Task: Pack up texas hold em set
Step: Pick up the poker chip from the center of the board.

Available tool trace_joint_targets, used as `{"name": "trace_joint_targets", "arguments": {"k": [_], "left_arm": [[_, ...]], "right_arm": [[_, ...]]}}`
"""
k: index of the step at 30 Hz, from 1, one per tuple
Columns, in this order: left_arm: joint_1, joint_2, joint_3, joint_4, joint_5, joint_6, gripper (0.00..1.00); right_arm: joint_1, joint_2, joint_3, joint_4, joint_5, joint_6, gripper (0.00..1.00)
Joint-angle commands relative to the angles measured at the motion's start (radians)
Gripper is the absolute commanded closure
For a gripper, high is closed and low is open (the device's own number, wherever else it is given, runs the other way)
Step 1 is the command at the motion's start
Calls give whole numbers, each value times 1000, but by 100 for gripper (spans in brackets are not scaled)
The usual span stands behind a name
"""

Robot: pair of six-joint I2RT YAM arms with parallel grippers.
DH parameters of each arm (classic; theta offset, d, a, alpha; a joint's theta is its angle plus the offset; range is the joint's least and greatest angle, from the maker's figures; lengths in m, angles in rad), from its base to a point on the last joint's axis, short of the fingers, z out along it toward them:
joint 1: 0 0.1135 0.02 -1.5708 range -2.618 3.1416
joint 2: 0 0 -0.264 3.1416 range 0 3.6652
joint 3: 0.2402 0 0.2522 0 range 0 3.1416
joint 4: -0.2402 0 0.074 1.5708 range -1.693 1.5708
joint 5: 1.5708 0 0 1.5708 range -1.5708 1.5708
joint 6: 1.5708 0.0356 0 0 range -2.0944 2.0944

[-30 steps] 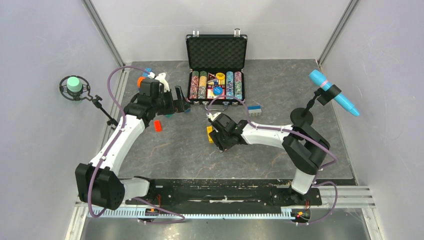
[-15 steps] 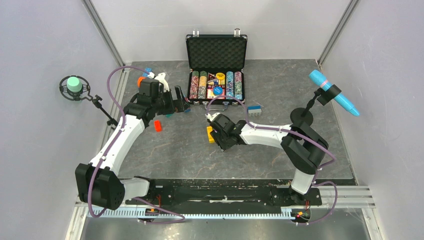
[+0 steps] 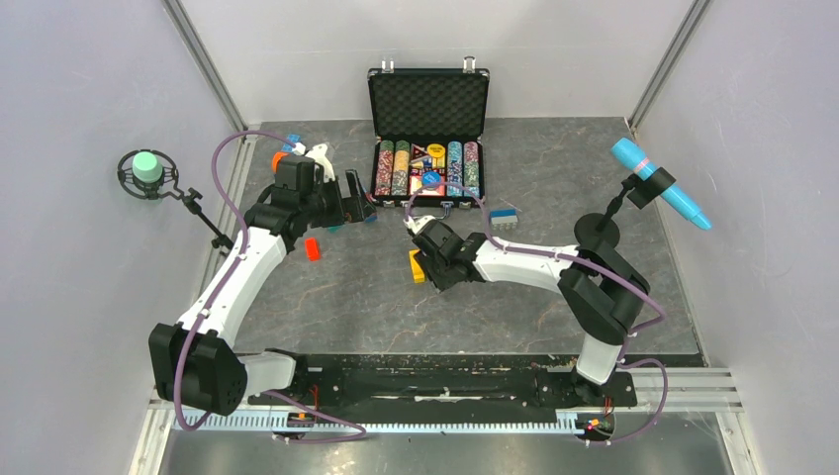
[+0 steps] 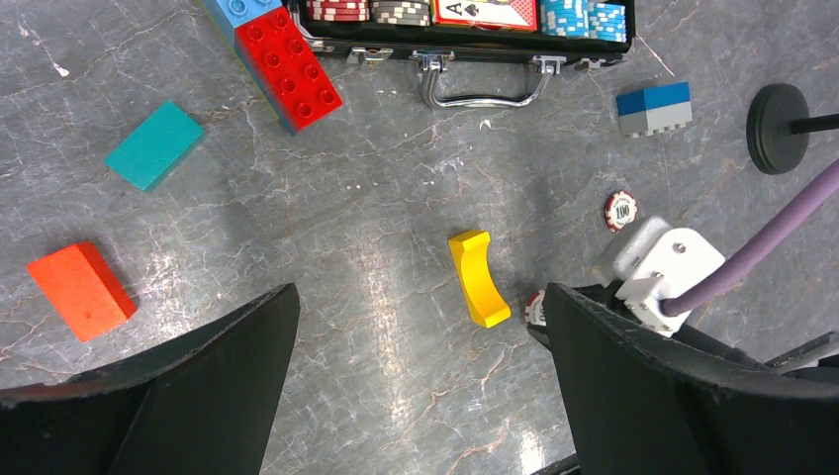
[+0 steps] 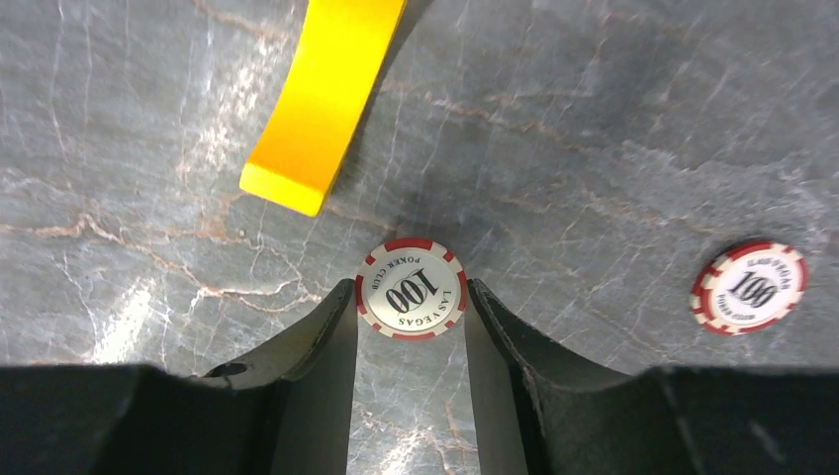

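Observation:
The chip in my right gripper goes up toward the right in the top view next. My gripper then lowers and releases it atop a matching chip that lies flat nearby.
The black briefcase (image 3: 427, 101) stands open at the back of the table, its foam-lined lid upright and rows of coloured chips (image 3: 425, 168) inside. Its front edge and silver handle (image 4: 482, 89) show in the left wrist view. My right gripper (image 5: 411, 307) is shut on a red-and-white "100" poker chip (image 5: 411, 301), both fingers pressed to its rim, beside the yellow block (image 5: 326, 99). A second "100" chip (image 5: 749, 288) lies flat on the table to its right and also shows in the left wrist view (image 4: 621, 210). My left gripper (image 4: 420, 327) is open and empty, left of the case.
A red and blue brick stack (image 4: 297, 69), a teal block (image 4: 153, 145) and an orange block (image 4: 79, 290) lie by the left arm. A blue-grey brick (image 4: 653, 107) lies right of the handle. A stand base (image 4: 777, 129) with a blue microphone (image 3: 658, 183) stands at right.
My right gripper has shifted slightly away from the near edge, toward the case, beside the yellow block. The left arm has not moved.

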Motion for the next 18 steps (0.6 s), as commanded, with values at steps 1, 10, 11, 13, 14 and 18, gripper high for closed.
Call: {"name": "trace_joint_targets", "arguments": {"k": [1,10,11,13,14,18], "left_arm": [[5,-11,1,29,26,21,0],[4,-15,1,29,26,22,0],[5,-16,1,29,26,21,0],[5,-15,1,29,25,21,0],[5,-16,1,29,24,22,0],[5,-16,1,29,25,23,0]], "right_arm": [[-29,-29,62,4,55,-26,64],[-192,-84,26,3,68,-71,65],[-210,-89,20,5,69,-76,65],[-240,-96,8,13,66,-81,65],[-256,-96,3,15,64,-84,65],[-290,-91,-5,20,52,-93,65]]}}
